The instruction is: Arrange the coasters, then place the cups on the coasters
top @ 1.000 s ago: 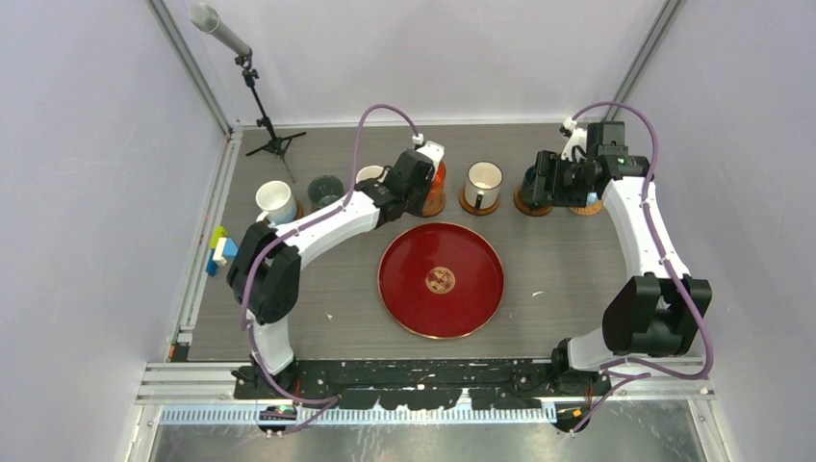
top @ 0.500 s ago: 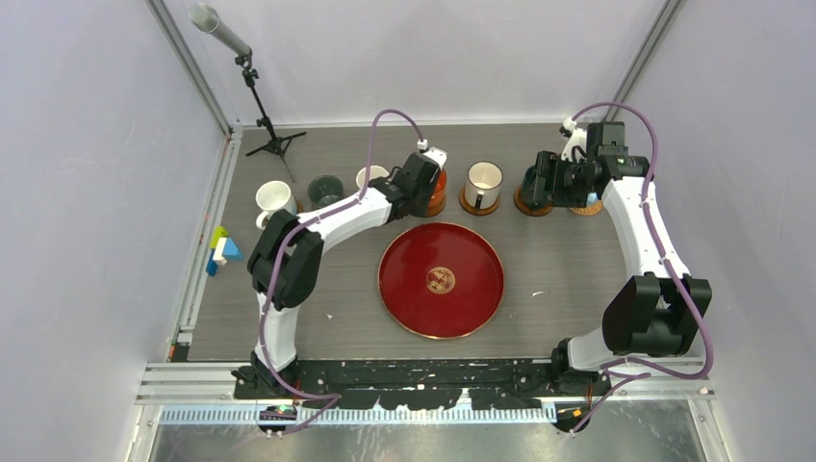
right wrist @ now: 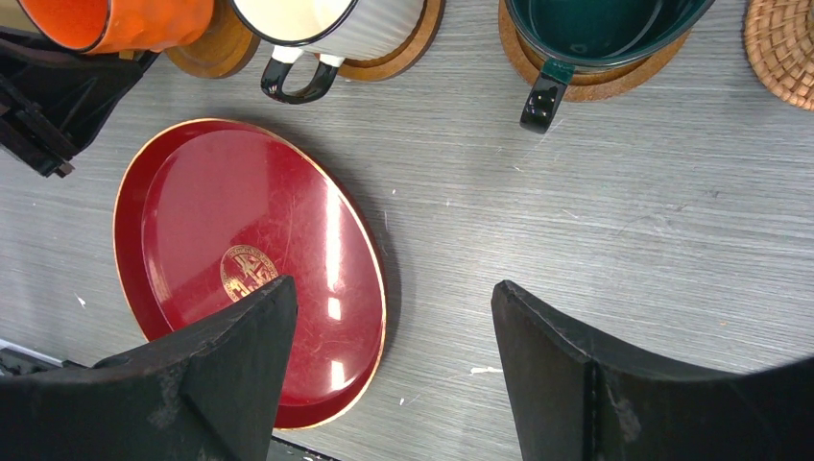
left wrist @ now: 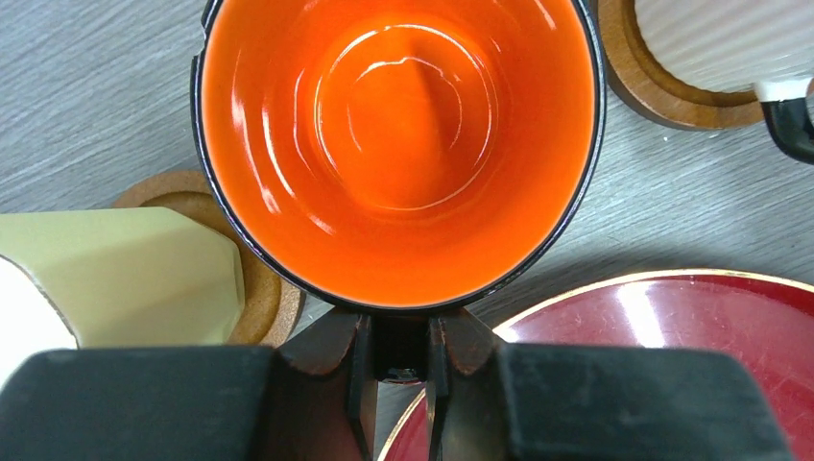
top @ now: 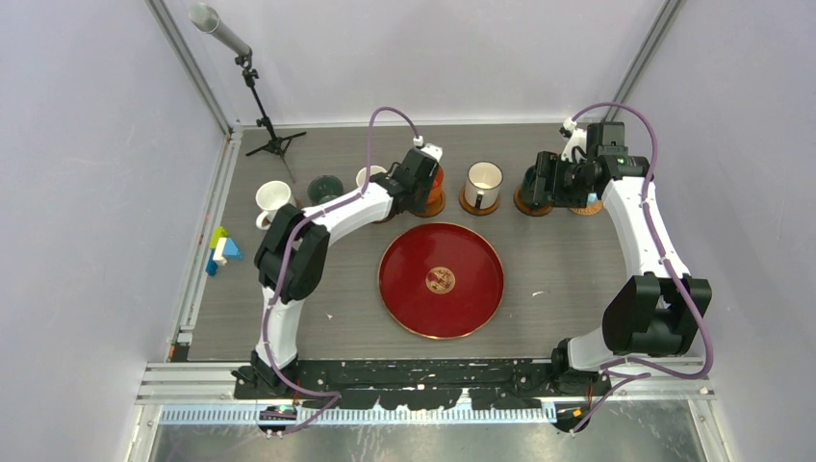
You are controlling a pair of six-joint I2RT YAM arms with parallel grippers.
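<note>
The orange cup is already lined up with the wooden coaster (top: 435, 206) under it, so my left gripper should next move down, set the cup there and let go of the handle.
My left gripper (top: 420, 183) is shut on the dark handle of the orange cup (left wrist: 398, 144), which stands over a coaster (right wrist: 219, 46) in the back row. To its left a pale yellow cup (left wrist: 115, 274) sits on a coaster (left wrist: 257, 288). To its right are a white ribbed cup (right wrist: 331, 19) and a dark teal cup (right wrist: 595, 24), each on its own coaster. A white cup (top: 272, 196) and a dark grey-green cup (top: 325, 188) stand further left. My right gripper (right wrist: 394, 288) hangs open above bare table near the teal cup.
A large dark red tray (top: 441, 279) lies mid-table, just in front of the cup row. A woven round mat (right wrist: 782, 53) lies right of the teal cup. A microphone stand (top: 260, 106) is at the back left, and coloured blocks (top: 219, 252) lie at the left edge.
My left arm's elbow has swung right. The orange cup stays in its grip and has come down. The right arm has not moved.
</note>
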